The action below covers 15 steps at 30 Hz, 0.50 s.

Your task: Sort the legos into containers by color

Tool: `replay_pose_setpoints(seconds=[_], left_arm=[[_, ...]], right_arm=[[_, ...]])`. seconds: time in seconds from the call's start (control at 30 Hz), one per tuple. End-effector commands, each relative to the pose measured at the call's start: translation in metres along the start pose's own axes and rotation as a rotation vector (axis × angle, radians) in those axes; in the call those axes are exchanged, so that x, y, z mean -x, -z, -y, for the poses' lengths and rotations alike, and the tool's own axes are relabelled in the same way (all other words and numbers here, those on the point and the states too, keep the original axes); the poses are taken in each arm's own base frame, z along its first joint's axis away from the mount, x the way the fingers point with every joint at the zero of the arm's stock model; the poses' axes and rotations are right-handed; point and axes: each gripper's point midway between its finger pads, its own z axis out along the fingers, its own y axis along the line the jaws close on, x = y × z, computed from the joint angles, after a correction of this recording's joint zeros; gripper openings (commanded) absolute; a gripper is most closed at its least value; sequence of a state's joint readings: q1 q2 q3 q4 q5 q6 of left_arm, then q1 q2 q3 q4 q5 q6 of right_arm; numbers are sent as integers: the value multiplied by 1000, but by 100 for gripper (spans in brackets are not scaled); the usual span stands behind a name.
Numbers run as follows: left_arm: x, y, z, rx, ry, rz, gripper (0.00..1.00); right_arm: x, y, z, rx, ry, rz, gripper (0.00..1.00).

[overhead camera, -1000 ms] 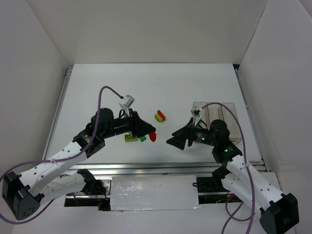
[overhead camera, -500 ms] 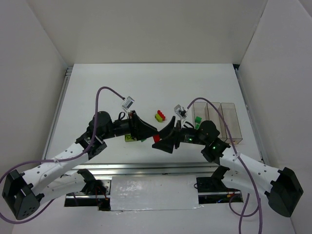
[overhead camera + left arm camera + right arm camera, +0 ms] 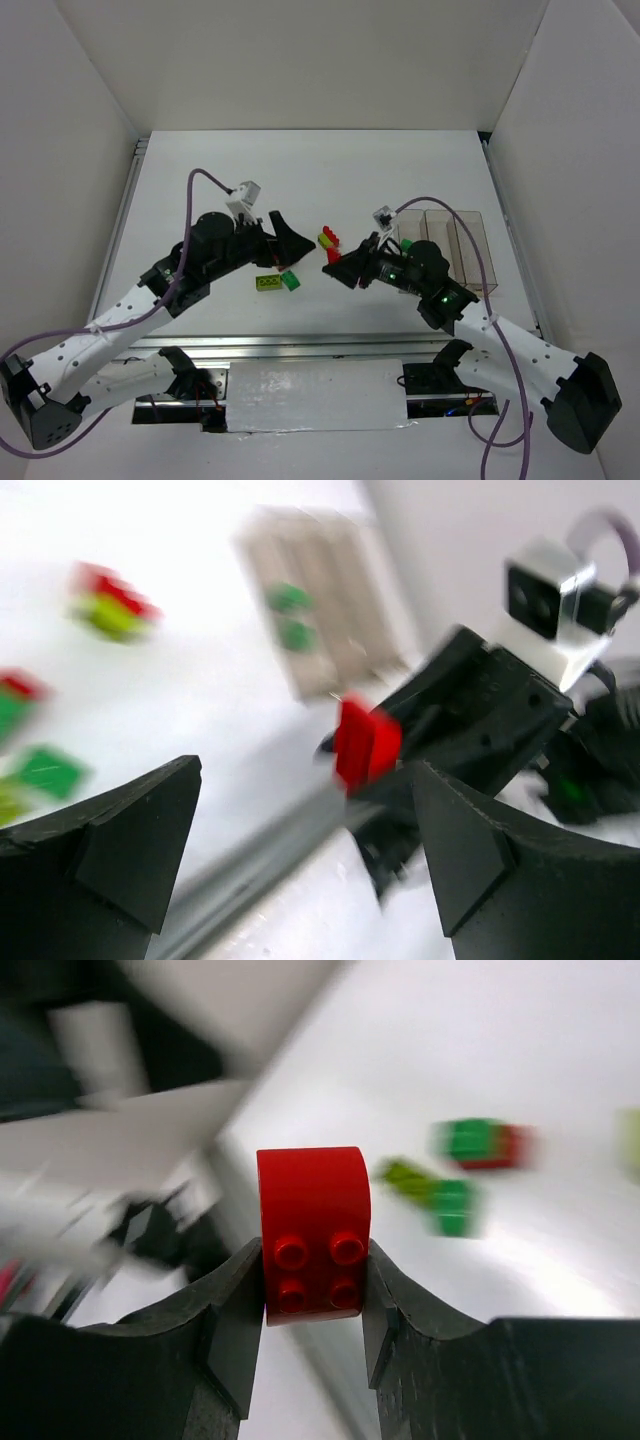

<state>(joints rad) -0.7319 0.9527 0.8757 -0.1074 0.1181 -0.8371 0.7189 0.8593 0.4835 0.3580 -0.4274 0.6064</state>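
Observation:
The red lego swings outward in my right gripper over the middle container [image 3: 440, 226] next, to the gripper's right in the top view. Then the gripper releases it apart from the green legos.
A red lego [image 3: 310, 1210] sits studs-out between my right gripper's [image 3: 313, 1260] fingers, which are shut on it. From above, that red lego [image 3: 333, 257] hangs over the table's middle, just right of my left gripper [image 3: 291, 240]. The left gripper [image 3: 300, 830] is open with nothing in it, and the red lego [image 3: 365, 742] shows beyond its fingers. A yellow-green lego [image 3: 267, 284] and a green lego [image 3: 290, 281] lie below the left gripper. A red and yellow pair [image 3: 327, 238] lies between the grippers. The clear containers [image 3: 447, 247] stand at the right, the leftmost holding a green lego [image 3: 407, 244].
The left arm's purple cable [image 3: 205, 178] loops above the table, and the right arm's cable [image 3: 470, 225] arcs over the containers. White walls close in the table on three sides. A metal rail [image 3: 300, 345] runs along the near edge.
The red lego passed from my left gripper to my right. The left gripper opened and drew back to the left. The right gripper shut on the lego and pulled it rightward.

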Motion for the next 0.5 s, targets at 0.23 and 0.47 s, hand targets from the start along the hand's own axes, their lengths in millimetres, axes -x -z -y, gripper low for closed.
replay_pose_setpoints(seconds=[0.23,0.47], left_arm=[[40,55,-94,601,-65,198,100],[23,39,-106,631,-79,102,100]], right_arm=[[73,167,225,-1295,-265,278,0],[94,201,281,-1493,-321,213,0]])
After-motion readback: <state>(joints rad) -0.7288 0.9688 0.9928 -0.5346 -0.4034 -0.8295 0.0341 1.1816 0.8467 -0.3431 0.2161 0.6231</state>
